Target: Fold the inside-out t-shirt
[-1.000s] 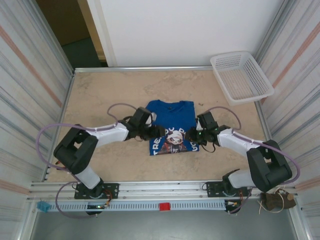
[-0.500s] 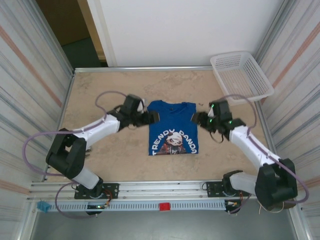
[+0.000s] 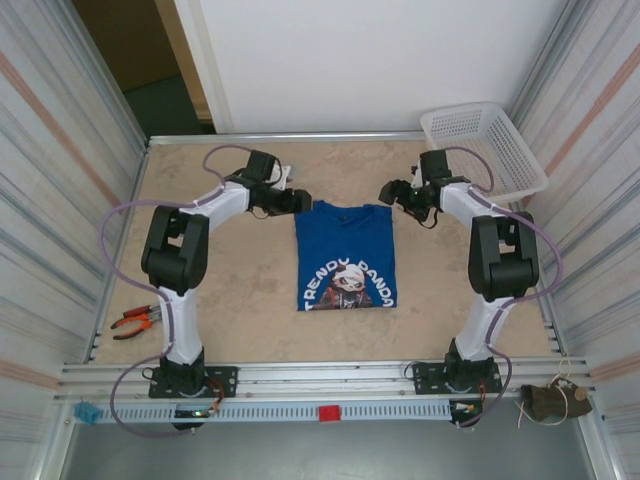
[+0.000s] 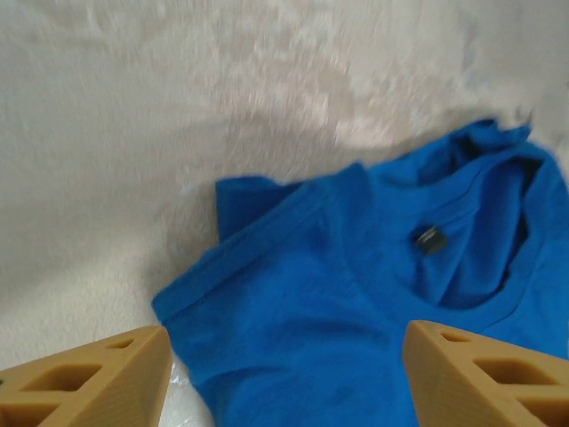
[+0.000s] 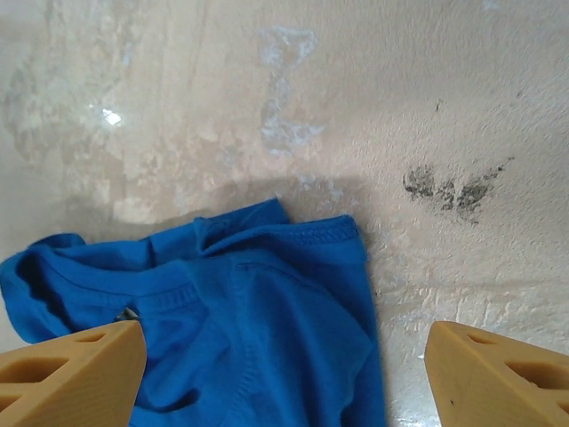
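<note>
My left gripper should next move down toward the t-shirt's collar, onto the t-shirt's far shoulder corner (image 3: 316, 210) (image 4: 262, 258) below it, because that cloth already shows between the gripper's open fingers.
The t-shirt (image 3: 345, 250) lies flat mid-table as a narrow blue rectangle, its white-lettered panda print facing up on the near half. My left gripper (image 3: 301, 200) hovers open just off the shirt's far left corner. In the left wrist view the collar and a folded sleeve (image 4: 356, 285) lie between the tan fingers (image 4: 89, 378), ungripped. My right gripper (image 3: 386, 191) stands open by the far right corner. Its wrist view has the shirt's shoulder (image 5: 267, 311) under the spread fingers (image 5: 498, 374), with bare table to the right.
A white lattice basket (image 3: 484, 152) sits at the table's far right corner. Orange-handled pliers (image 3: 134, 320) lie near the left edge. Metal walls close in both sides, and a rail runs along the near edge.
Both grippers have drawn back from the shirt's sides near the print to its far corners. The right jaws have opened wide and the left ones a little more.
</note>
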